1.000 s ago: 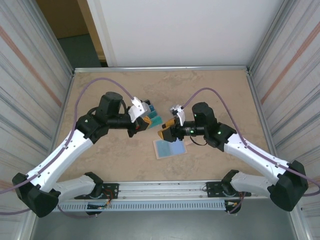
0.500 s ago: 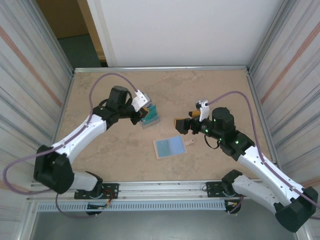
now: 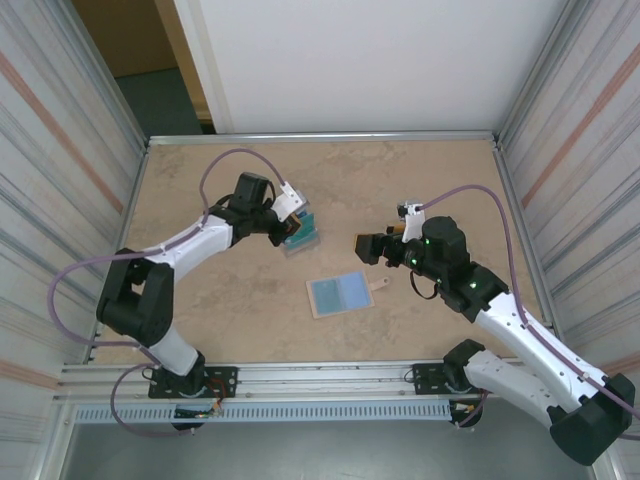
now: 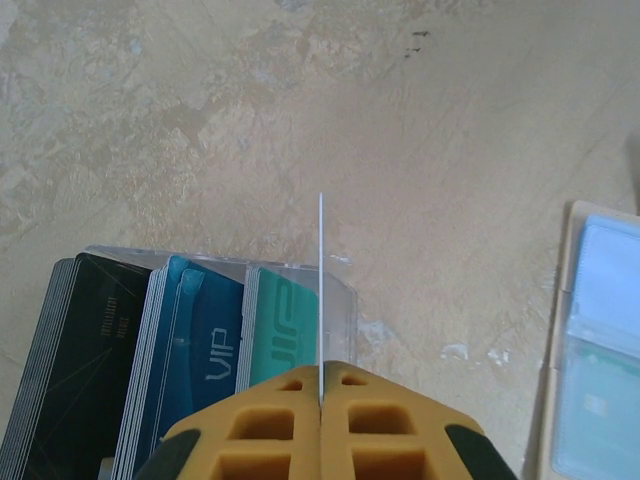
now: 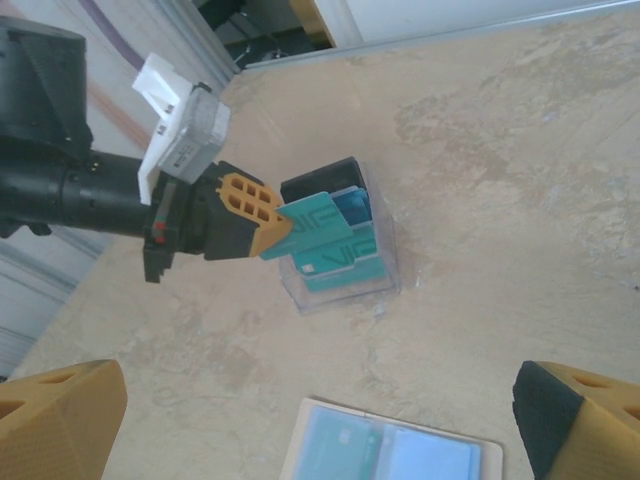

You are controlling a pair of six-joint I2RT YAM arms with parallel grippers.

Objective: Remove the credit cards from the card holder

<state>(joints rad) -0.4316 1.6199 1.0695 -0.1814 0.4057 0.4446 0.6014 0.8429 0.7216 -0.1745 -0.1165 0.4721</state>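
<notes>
My left gripper should lower next toward the stack of teal cards in the clear plastic box (image 5: 345,275) below it and release the credit card there.
The card holder (image 3: 340,294) lies open and flat on the table, pale blue inner faces up; a teal card shows through one pocket (image 5: 345,450). My left gripper (image 3: 288,232) is shut on a teal credit card (image 5: 315,228), seen edge-on (image 4: 320,290) in the left wrist view between the yellow pads (image 4: 270,420). It hangs over a clear plastic box (image 5: 345,275) with black (image 4: 80,360), blue (image 4: 200,350) and teal (image 4: 285,330) cards standing in it. My right gripper (image 3: 366,246) is open and holds nothing, up and to the right of the card holder (image 5: 390,455).
Metal rails (image 3: 320,137) edge the beige table, with panel walls on both sides. Bare tabletop stretches behind the box and in front of the card holder. The arms' cables arc above the table (image 3: 455,195).
My right gripper opened wide and drew back to the right, away from the card holder. My left gripper carried the teal card down over the clear box.
</notes>
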